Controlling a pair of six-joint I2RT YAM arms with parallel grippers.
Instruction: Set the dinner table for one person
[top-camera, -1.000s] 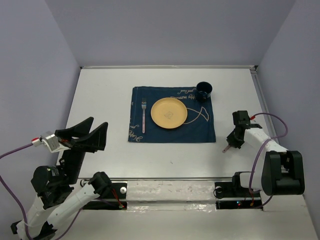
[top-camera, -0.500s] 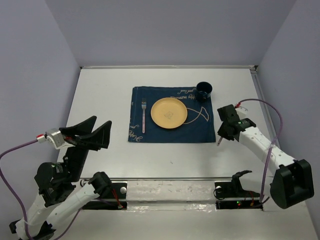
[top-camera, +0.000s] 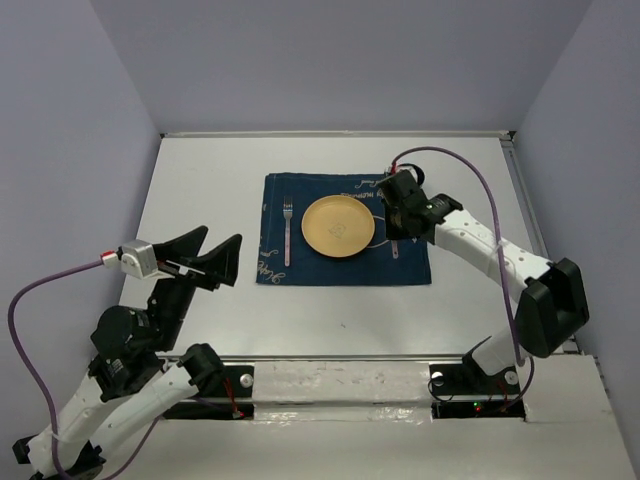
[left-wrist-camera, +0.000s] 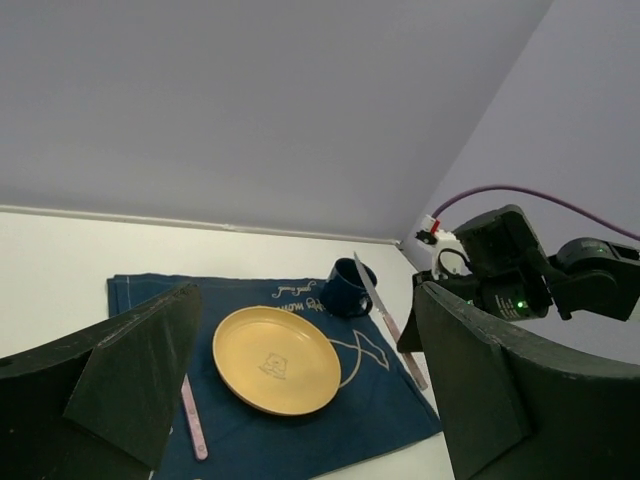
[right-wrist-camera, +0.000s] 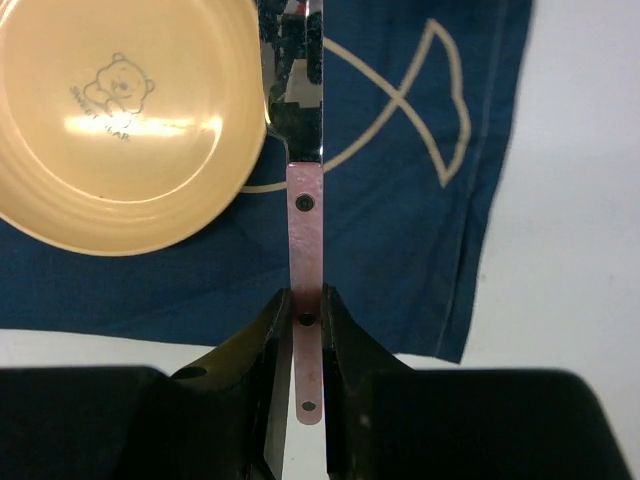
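Observation:
I will lower my right gripper down and a little outward onto the mat (top-camera: 300, 265) beside the plate and release the knife, as the plate's side opposite the fork is still empty.
The white dinner table (top-camera: 200, 180) carries a dark blue mat (top-camera: 300, 265). On the mat are a yellow plate (top-camera: 338, 225), a pink-handled fork (top-camera: 287, 232) to its left and a dark blue mug (left-wrist-camera: 345, 288) at the far right corner. My right gripper (top-camera: 395, 232) is shut on the pink handle of a knife (right-wrist-camera: 304, 200). It holds the knife over the mat just right of the plate, blade pointing away. In the left wrist view the knife (left-wrist-camera: 385, 320) is tilted, blade tip up by the mug. My left gripper (top-camera: 215, 250) is open and empty, raised at the near left.
Grey walls close the table in at the back and on both sides. A metal rail (top-camera: 330, 375) runs along the near edge between the arm bases. The right arm's purple cable (top-camera: 480, 195) loops above the table's right part.
My right arm has swung from the bare table right of the mat to over the mat beside the plate, carrying the knife. My left gripper has drifted slightly right.

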